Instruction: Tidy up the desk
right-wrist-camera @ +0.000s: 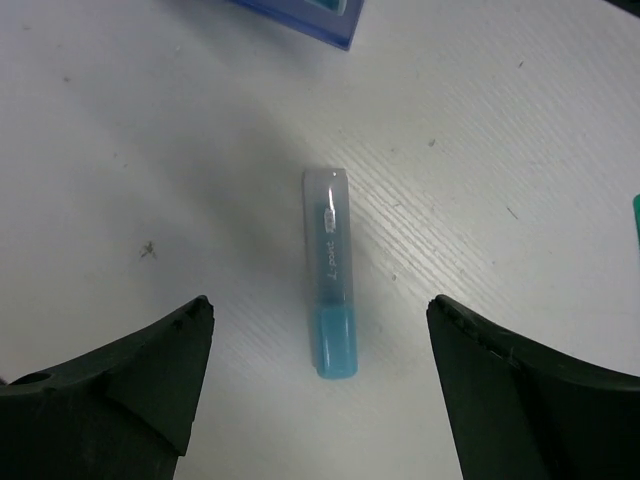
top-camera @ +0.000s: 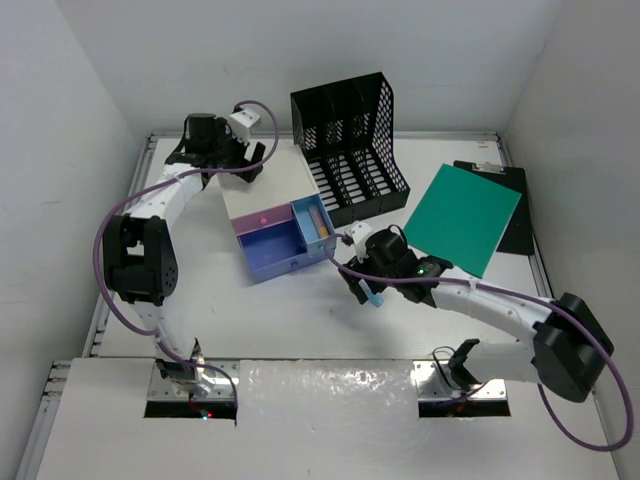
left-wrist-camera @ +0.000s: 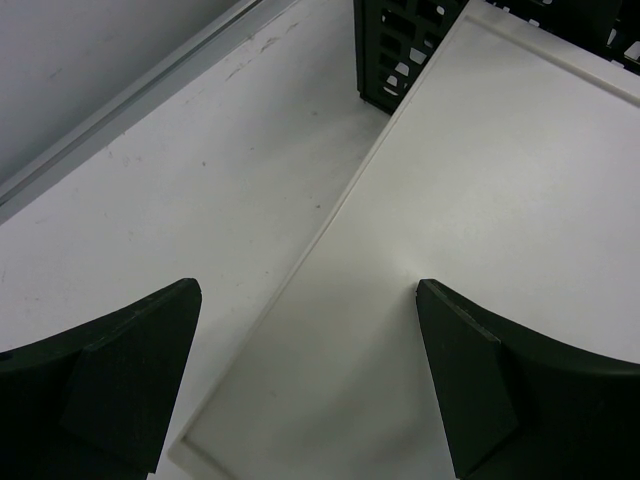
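My right gripper has the blue highlighter flat and lengthwise between its spread fingers, so I will lower it over the pen's middle (top-camera: 370,293) (right-wrist-camera: 331,273) and close on it.
The desk (top-camera: 300,320) is a wide white tabletop with pale rails. A blue highlighter with a clear cap (right-wrist-camera: 330,280) lies flat on it, free, between the spread fingers of my right gripper (right-wrist-camera: 320,315). That gripper is open and hovers just above the pen. From above, the right gripper (top-camera: 362,288) sits just right of the open blue drawer (top-camera: 285,250), with the highlighter (top-camera: 373,298) under its tips. My left gripper (left-wrist-camera: 308,300) is open and empty over the back left edge of the white-topped drawer box (left-wrist-camera: 480,200).
The drawer box (top-camera: 275,180) has a pink drawer (top-camera: 262,217) shut and the blue one pulled out. A black mesh file rack (top-camera: 350,140) stands behind it. A green sheet (top-camera: 463,215) lies on a black clipboard (top-camera: 515,225) at the right.
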Tool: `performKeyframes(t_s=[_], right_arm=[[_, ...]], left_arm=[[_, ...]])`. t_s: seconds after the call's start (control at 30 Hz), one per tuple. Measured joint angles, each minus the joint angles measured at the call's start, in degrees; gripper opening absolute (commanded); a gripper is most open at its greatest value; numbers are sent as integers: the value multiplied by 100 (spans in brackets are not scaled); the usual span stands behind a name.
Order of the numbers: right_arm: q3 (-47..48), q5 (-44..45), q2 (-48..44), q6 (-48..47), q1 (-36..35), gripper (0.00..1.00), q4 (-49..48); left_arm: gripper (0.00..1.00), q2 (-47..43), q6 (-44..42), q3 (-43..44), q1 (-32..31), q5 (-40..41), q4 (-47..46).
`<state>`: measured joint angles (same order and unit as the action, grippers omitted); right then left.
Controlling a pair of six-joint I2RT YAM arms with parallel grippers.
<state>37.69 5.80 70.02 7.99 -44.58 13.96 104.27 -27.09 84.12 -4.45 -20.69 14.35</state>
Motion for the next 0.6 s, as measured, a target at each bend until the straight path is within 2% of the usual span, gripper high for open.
performKeyframes(t_s=[0.23,0.47,0.57,0.6], right_arm=[[0,-173,1134,-4,101,80,-551],[28,-133,1558,22,138,72,-796],[-63,-157,1563,133,168,62,-1021],[-133,-179,1567,175,175,53,-1121]], left_arm=[[88,0,13,15,0,7,52],[88,0,4,15,0,11,55],[88,0,-7,15,0,9,55],[88,-2,-7,15,0,11,55]])
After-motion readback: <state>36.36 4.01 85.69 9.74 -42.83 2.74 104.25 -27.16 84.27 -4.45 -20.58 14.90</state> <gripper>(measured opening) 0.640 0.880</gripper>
